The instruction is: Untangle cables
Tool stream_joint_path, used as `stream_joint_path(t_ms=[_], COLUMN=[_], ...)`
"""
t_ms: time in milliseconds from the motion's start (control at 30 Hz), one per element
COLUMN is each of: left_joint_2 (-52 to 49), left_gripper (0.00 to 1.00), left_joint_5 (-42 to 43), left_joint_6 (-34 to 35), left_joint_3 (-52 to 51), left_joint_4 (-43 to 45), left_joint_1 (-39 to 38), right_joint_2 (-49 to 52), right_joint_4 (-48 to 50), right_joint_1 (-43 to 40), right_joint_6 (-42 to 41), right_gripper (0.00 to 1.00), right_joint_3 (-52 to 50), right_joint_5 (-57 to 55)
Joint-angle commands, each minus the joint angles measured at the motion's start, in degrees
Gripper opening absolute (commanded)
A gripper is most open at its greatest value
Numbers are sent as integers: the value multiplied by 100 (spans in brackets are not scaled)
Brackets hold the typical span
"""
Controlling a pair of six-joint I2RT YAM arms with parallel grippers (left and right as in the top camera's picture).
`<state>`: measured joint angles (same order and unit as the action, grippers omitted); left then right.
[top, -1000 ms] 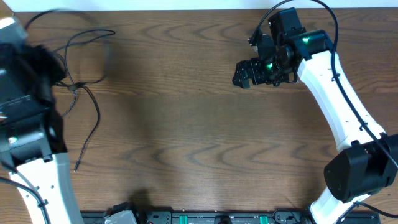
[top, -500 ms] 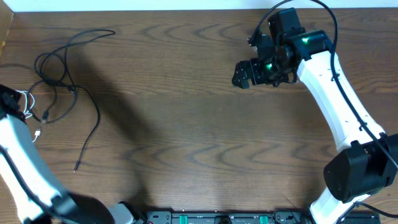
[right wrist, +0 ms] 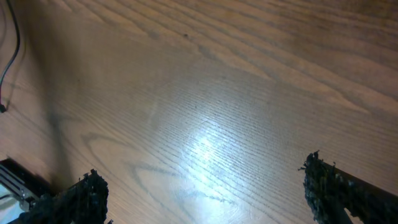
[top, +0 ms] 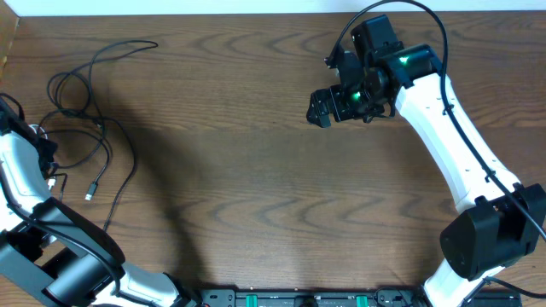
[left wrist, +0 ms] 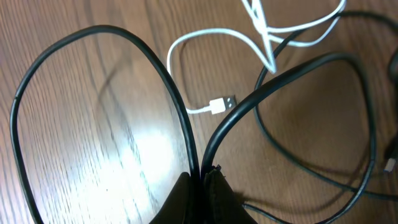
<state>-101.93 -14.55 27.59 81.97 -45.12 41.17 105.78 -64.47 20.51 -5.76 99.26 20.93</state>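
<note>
Bare wood lies below my left gripper near the USB plug, so it will stay above the tabletop next and open its fingers to release the black cable loop point(left wrist: 177, 106).
Several black cables point(top: 85, 81) lie in loose loops at the table's far left, one tail ending in a plug point(top: 90, 193). My left gripper point(top: 49, 158) sits among them at the left edge. In the left wrist view the left gripper point(left wrist: 200, 186) is shut on a black cable loop point(left wrist: 177, 106), whose two strands both run into the jaws. The white cable point(left wrist: 249, 43) curls beyond it, its USB plug point(left wrist: 224, 102) lying flat on the wood. My right gripper point(top: 319, 108) hovers open over bare table at upper right, with nothing between its fingers point(right wrist: 87, 196).
The wooden table point(top: 256, 170) stretches between the two arms. A black rail with connectors point(top: 290, 298) runs along the front edge. A thin black cable end point(right wrist: 11, 43) shows at the left border of the right wrist view.
My left arm has come down at the left edge, bringing a black strand and its plug down onto the table. The right gripper has shifted slightly left.
</note>
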Motion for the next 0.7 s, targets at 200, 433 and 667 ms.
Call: stream_joint_path(t_ms=[200, 433, 667], left_joint_2=[-101, -105, -105], left_gripper=[8, 8, 80], left_joint_5=[-140, -133, 190], left_joint_6=[599, 621, 612], left_joint_3=[-227, -227, -225], left_joint_4=[-262, -127, 216], left_joint_1=[35, 35, 33], right_joint_2=[-151, -151, -151], right_joint_4=[59, 59, 83], right_joint_1=[39, 39, 37], right_joint_6=[122, 177, 179], right_gripper=[99, 99, 99], right_joint_3=[24, 24, 24], right_joint_5=[-153, -153, -153])
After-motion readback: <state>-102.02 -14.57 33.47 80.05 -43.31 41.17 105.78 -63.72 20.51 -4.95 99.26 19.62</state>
